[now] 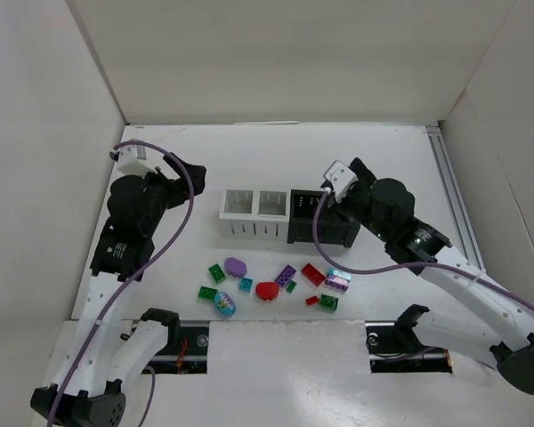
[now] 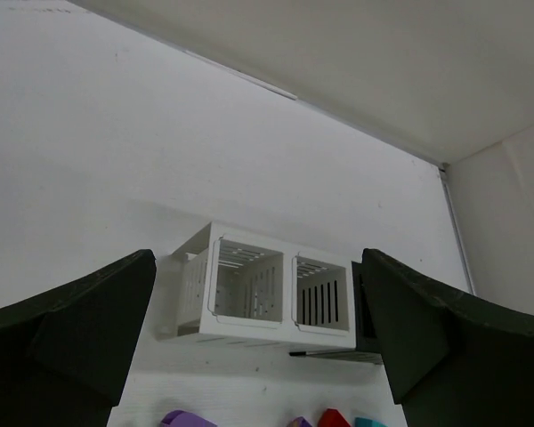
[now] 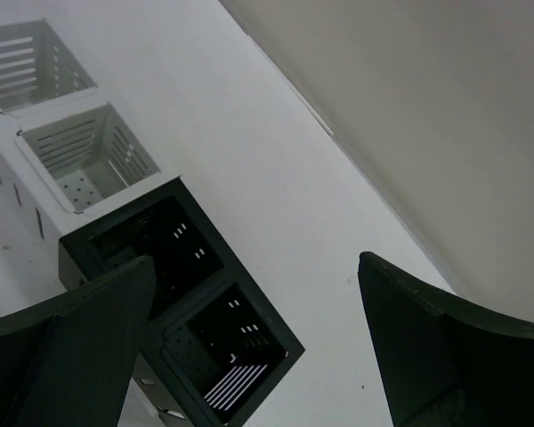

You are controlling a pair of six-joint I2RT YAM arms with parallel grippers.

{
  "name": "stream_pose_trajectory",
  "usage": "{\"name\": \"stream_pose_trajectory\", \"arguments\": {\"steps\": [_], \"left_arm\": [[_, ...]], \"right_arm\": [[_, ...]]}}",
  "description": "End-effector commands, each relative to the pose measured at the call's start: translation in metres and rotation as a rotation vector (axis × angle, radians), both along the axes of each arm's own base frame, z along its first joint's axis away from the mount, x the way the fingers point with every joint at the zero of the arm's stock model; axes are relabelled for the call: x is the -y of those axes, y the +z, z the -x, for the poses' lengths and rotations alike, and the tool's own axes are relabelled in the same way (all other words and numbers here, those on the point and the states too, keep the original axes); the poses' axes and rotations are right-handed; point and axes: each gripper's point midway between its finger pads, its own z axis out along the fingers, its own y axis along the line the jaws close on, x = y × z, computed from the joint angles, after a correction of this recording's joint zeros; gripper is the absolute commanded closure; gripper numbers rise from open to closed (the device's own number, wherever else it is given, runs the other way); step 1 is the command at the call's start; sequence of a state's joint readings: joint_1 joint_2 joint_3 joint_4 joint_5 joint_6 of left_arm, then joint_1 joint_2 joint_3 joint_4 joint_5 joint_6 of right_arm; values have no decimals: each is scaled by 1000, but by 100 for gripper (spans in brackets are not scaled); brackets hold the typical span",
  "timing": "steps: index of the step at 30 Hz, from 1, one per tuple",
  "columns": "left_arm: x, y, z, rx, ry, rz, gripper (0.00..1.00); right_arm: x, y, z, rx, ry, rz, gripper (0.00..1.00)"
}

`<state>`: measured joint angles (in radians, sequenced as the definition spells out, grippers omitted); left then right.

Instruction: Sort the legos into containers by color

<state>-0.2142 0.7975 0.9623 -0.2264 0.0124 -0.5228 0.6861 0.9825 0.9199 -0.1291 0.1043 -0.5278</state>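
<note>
The rounded red lego (image 1: 267,291) lies unsorted before the bins. My right gripper should move back, to the left in the top view, and down around it.
The legos lie scattered on the white table in front of the bins: green ones (image 1: 216,272), a purple rounded piece (image 1: 236,265), a red rounded piece (image 1: 267,290), a red brick (image 1: 313,274), a purple brick (image 1: 286,274) and a small teal one (image 1: 246,285). My left gripper (image 1: 194,171) is open and empty, raised left of the white double bin (image 1: 252,213). My right gripper (image 1: 345,203) is open and empty above the black double bin (image 1: 322,224). The left wrist view shows the gripper (image 2: 256,267), the white bin (image 2: 249,294) and lego tops (image 2: 334,416). The right wrist view shows the gripper (image 3: 254,262) over the black bin (image 3: 222,347).
The bins stand in a row at mid-table, white on the left and black on the right; all visible compartments look empty. White walls enclose the table at the back and on both sides. A metal rail (image 1: 449,191) runs along the right edge. An oval teal patterned piece (image 1: 224,303) lies at the front left.
</note>
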Motion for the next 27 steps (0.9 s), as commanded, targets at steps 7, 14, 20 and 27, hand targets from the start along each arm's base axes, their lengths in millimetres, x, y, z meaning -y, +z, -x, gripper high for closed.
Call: {"name": "stream_pose_trajectory", "arguments": {"steps": [7, 14, 20, 27], "left_arm": [[9, -27, 16, -67, -49, 41, 0], [9, -47, 20, -148, -40, 54, 0], [6, -63, 23, -195, -27, 42, 0], [8, -71, 23, -210, -33, 51, 0]], "right_arm": [[-36, 4, 30, 3, 179, 28, 0], [-119, -41, 89, -50, 555, 154, 0], [-149, -102, 116, -141, 726, 269, 5], [-180, -163, 144, -240, 859, 363, 6]]}}
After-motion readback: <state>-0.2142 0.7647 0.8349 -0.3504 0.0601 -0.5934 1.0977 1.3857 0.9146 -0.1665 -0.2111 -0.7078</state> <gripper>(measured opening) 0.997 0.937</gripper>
